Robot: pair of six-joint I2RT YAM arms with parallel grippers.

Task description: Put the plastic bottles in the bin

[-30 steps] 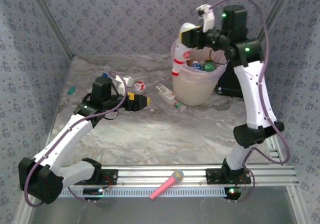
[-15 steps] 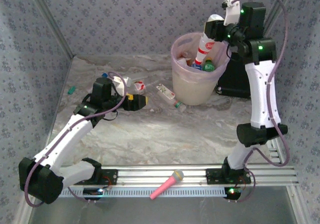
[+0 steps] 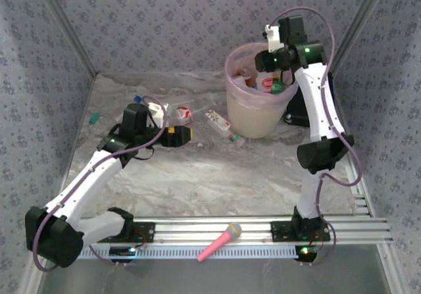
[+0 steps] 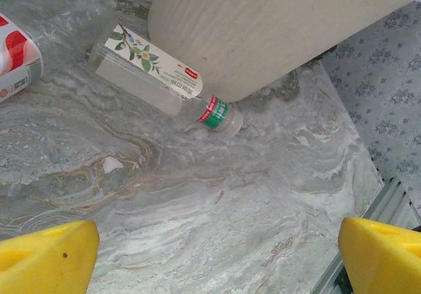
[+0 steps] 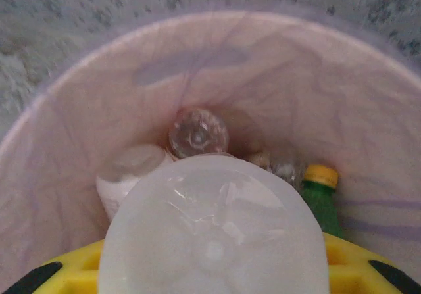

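Note:
My right gripper brings the white bottle [image 5: 214, 228] down toward the bottles inside the bin next, then releases it.
My right gripper [image 3: 268, 61] hangs over the bin [image 3: 253, 120], a cream bucket with a pink liner, and is shut on a white plastic bottle [image 5: 214, 228]. The bottle's round base faces the wrist camera between the yellow fingers [image 5: 72, 274], pointing down into the liner [image 5: 263, 70]. Inside lie a green bottle with a yellow cap [image 5: 320, 198], a clear bottle [image 5: 197, 133] and a white one [image 5: 128, 175]. My left gripper [image 3: 187, 135] is open and low over the table; its fingers [image 4: 46, 254] hold nothing. A clear bottle with a leaf label [image 4: 154, 73] lies against the bin's wall [image 4: 263, 31].
More bottles lie left of the bin, one red-labelled [image 3: 183, 114], one by the left wrist [image 3: 158, 110]. A small teal item [image 3: 95, 118] sits far left. A black box [image 3: 299, 113] stands behind the right arm. A pink toy microphone [image 3: 220, 241] rests on the front rail.
The right arm carried the white bottle from the bin's left rim across and down into its mouth. The left arm has barely moved.

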